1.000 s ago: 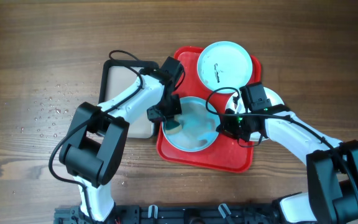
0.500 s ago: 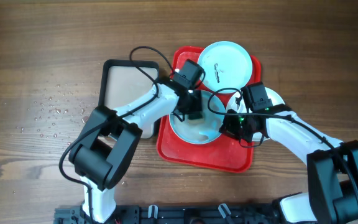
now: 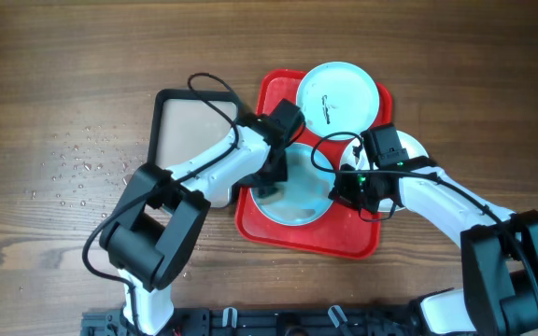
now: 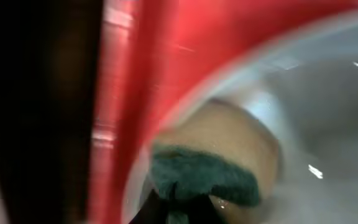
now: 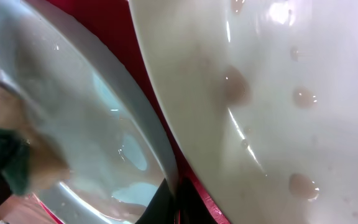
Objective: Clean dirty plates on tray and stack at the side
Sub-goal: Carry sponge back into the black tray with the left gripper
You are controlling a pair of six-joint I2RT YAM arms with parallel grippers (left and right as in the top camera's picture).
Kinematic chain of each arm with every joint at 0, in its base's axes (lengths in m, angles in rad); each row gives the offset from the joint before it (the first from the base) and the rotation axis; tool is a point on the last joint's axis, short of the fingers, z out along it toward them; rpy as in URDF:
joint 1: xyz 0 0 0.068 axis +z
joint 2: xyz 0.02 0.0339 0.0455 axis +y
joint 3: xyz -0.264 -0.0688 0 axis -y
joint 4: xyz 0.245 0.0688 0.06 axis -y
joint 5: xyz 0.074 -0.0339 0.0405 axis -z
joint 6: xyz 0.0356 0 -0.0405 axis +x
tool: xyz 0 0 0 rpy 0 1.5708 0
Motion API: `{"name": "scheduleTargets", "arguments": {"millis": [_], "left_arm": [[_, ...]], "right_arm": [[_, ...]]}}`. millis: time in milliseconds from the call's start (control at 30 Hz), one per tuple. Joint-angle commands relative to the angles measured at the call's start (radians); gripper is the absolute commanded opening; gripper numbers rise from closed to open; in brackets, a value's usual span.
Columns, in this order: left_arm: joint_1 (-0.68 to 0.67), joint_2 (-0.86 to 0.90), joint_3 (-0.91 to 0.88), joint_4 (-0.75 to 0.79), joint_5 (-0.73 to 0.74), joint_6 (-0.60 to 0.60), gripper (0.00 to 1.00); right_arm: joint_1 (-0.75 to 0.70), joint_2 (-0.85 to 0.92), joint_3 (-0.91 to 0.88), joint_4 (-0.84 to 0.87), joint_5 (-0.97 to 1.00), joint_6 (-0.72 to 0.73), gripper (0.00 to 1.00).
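The black tray (image 3: 190, 126) holds murky water. My left gripper should next lift the sponge up off the near plate and carry it to the left in the overhead view, over the black tray.
The red tray (image 3: 308, 238) holds two pale blue plates. The far plate (image 3: 337, 96) has a black smear. The near plate (image 3: 299, 198) is wet. My left gripper (image 3: 269, 179) is shut on a green and tan sponge (image 4: 219, 165) and presses it on the near plate's left side (image 4: 328, 106). My right gripper (image 3: 340, 192) is shut on that plate's right rim (image 5: 166, 155). A white plate (image 3: 420, 147) with water drops (image 5: 278, 93) lies over the tray's right edge, partly under my right arm.
A smaller black tray of murky beige water (image 3: 180, 121) lies left of the red tray, under my left arm. Water drops (image 3: 73, 168) spot the wooden table at the left. The red tray's rim (image 4: 135, 74) runs close by the sponge.
My left gripper swept the sponge from the near plate's left side to its upper middle and back toward the left. The right gripper has stayed on the rim.
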Motion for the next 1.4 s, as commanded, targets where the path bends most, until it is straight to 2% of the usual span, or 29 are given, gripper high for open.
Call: {"name": "scheduleTargets", "arguments": {"millis": [0,133,200,333,500,567,633,800,833,900,933,1167,1333,1367], "left_arm": [[0.023,-0.008,-0.036,-0.024,-0.301,-0.040,0.04],[0.023,-0.068,0.063,-0.137,-0.274,-0.122,0.04],[0.029,-0.132,0.146,-0.189,-0.191,-0.121,0.04],[0.099,-0.279,0.173,-0.220,-0.130,-0.109,0.04],[0.274,-0.318,0.171,-0.227,-0.117,0.036,0.04],[0.345,-0.300,0.145,-0.196,-0.028,0.131,0.04],[0.406,-0.293,0.075,-0.128,0.084,0.212,0.04],[0.474,-0.293,-0.063,0.000,0.140,0.232,0.04],[0.480,-0.293,-0.069,0.006,0.142,0.232,0.07],[0.481,-0.293,-0.069,0.006,0.151,0.232,0.21],[0.481,-0.293,-0.069,0.004,0.159,0.232,0.24],[0.482,-0.293,-0.069,0.002,0.190,0.232,0.26],[0.482,-0.321,-0.069,0.002,0.237,0.232,0.26],[0.482,-0.336,-0.069,0.002,0.237,0.232,0.29]], "right_arm": [[-0.005,0.013,-0.001,-0.008,0.047,-0.002,0.04],[-0.005,0.013,-0.001,-0.008,0.047,-0.002,0.04],[-0.005,0.013,-0.001,-0.011,0.047,-0.002,0.04],[-0.005,0.013,-0.001,-0.011,0.048,-0.048,0.04],[-0.005,0.011,0.003,0.032,0.051,-0.221,0.04],[-0.003,-0.016,0.055,-0.056,0.053,-0.225,0.04],[0.013,-0.085,0.127,-0.166,0.135,-0.228,0.04],[0.144,-0.260,0.306,-0.391,0.552,-0.184,0.04],[0.185,-0.276,0.327,-0.417,0.644,-0.183,0.04],[0.250,-0.280,0.350,-0.455,0.769,-0.174,0.04],[0.305,-0.280,0.353,-0.474,0.874,-0.135,0.04],[0.515,-0.280,0.353,-0.523,1.232,-0.113,0.04],[0.681,-0.280,0.353,-0.510,1.486,-0.263,0.04],[0.708,-0.280,0.353,-0.504,1.511,-0.290,0.04]]}}
